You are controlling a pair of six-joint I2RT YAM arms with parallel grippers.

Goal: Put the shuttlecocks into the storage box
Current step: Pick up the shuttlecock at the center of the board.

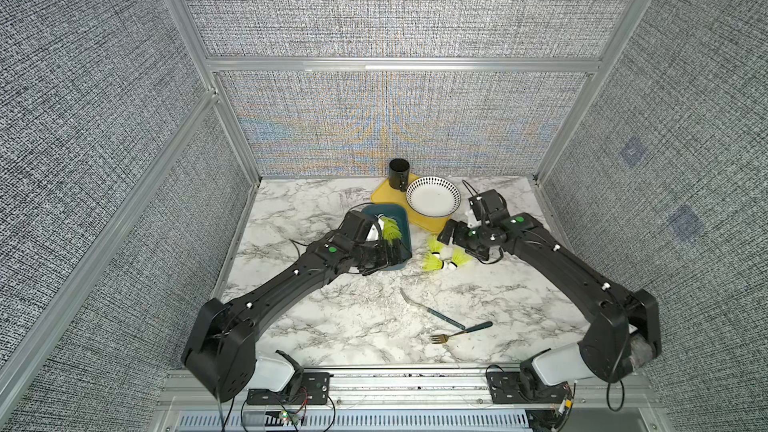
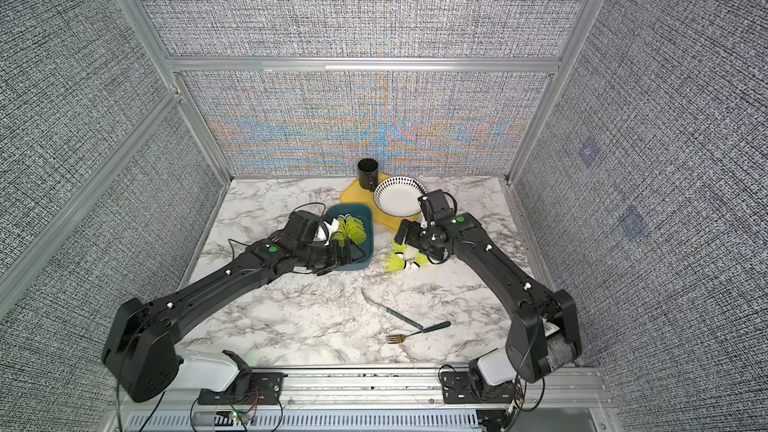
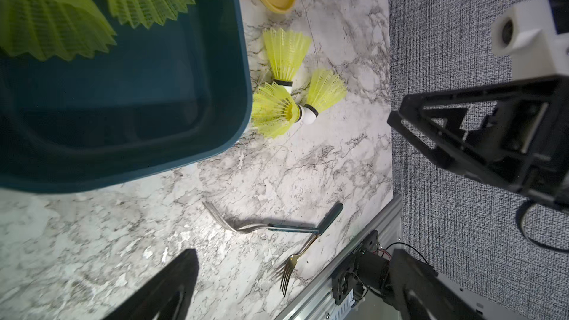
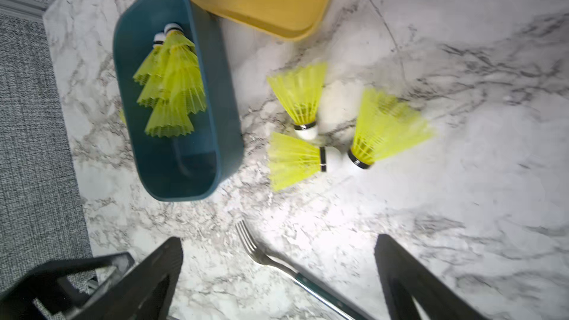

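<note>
The nearest shuttlecock's skirt edge point(image 1: 427, 265) point(image 3: 268, 128) is below my left gripper, beyond the box's side. I will move my left gripper past the box's rim and down onto it.
The teal storage box point(image 1: 407, 238) point(image 2: 358, 260) stands on the marble table and holds several stacked neon yellow-green shuttlecocks point(image 1: 390, 229) point(image 2: 353, 229) point(image 4: 171, 87). Three more shuttlecocks point(image 1: 446, 258) point(image 2: 405, 260) point(image 3: 286, 87) point(image 4: 308, 124) lie in a cluster on the table just right of the box, white tips together. My left gripper point(image 1: 380, 261) point(image 3: 292, 290) hangs open over the box's near end, nothing between its fingers. My right gripper point(image 1: 449, 236) point(image 4: 280, 284) is open and empty, just above the far side of the cluster.
A yellow tray point(image 1: 430, 224) behind the box carries a white bowl point(image 1: 433, 197) with a black-patterned rim and a black cup point(image 1: 399, 174). A silver fork point(image 1: 432, 309) and a gold fork point(image 1: 457, 332) lie on the table nearer the front. Grey walls close three sides.
</note>
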